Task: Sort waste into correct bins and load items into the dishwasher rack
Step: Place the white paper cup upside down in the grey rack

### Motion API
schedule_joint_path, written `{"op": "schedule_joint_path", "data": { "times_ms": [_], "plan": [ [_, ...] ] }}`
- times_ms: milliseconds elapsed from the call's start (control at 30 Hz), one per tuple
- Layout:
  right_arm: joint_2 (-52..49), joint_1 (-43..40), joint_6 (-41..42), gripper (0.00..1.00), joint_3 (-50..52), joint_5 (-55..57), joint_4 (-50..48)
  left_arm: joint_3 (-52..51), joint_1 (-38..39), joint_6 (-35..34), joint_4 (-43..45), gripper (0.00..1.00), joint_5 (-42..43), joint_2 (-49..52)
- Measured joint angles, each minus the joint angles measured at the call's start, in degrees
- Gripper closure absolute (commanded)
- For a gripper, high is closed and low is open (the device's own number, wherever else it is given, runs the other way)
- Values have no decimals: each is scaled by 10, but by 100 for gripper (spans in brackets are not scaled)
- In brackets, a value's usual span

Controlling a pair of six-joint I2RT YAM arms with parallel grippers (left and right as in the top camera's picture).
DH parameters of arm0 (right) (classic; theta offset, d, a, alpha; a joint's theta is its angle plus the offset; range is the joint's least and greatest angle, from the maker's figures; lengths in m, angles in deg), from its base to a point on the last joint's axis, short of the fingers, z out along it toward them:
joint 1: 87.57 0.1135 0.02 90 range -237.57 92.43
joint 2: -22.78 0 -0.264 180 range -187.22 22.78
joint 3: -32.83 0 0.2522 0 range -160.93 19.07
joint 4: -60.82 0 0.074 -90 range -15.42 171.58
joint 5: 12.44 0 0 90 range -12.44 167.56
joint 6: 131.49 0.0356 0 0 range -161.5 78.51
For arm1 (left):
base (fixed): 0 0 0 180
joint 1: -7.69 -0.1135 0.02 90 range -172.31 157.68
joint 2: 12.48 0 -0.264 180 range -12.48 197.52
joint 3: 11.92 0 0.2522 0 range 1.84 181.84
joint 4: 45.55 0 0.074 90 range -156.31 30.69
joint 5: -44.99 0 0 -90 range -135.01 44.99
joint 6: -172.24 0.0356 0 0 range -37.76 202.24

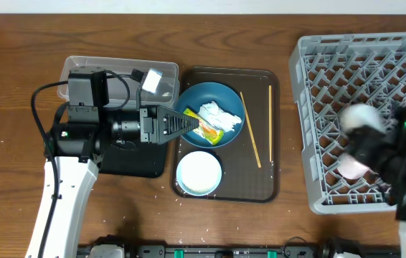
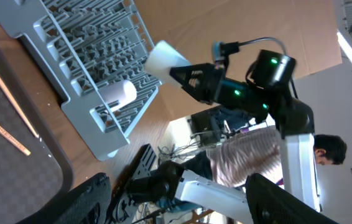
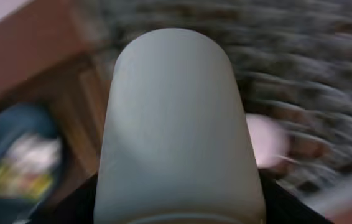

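The right gripper moves down and to the right in the overhead view next, onto the rack's wires beside the pink cup, clear of where that cup lies.
My right gripper is shut on the small white cup and holds it over the grey dishwasher rack. In the right wrist view the cup fills the middle of the frame. The pink cup lies in the rack. My left gripper is open and empty at the dark-blue bowl, which holds the white tissue and the yellow-green wrapper. The light-blue bowl and two chopsticks lie on the brown tray. I can make out rice grains scattered on the tray and table.
The clear tub stands at the back left, with the black tray in front of it, partly under my left arm. The rack fills the right side of the table. A person stands beyond the table.
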Motion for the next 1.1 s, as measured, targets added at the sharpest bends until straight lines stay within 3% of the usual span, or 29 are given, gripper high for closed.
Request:
{"op": "schedule_joint_path", "data": {
  "times_ms": [167,367,700,933,1100],
  "plan": [
    [-58,-108,38,49,0,54,-2,0,0,0,0,28,-3,0],
    [-151,-179,57,45,0,58,-3,0,0,0,0,28,-6,0],
    [-260,-204,73,10,0,34,-25,0,0,0,0,27,-6,0],
    [-264,-204,62,9,0,-26,-29,0,0,0,0,27,-6,0],
    [-194,-197,3,9,-1,-141,-39,0,2,0,-5,27,-26,0]
  ]
}}
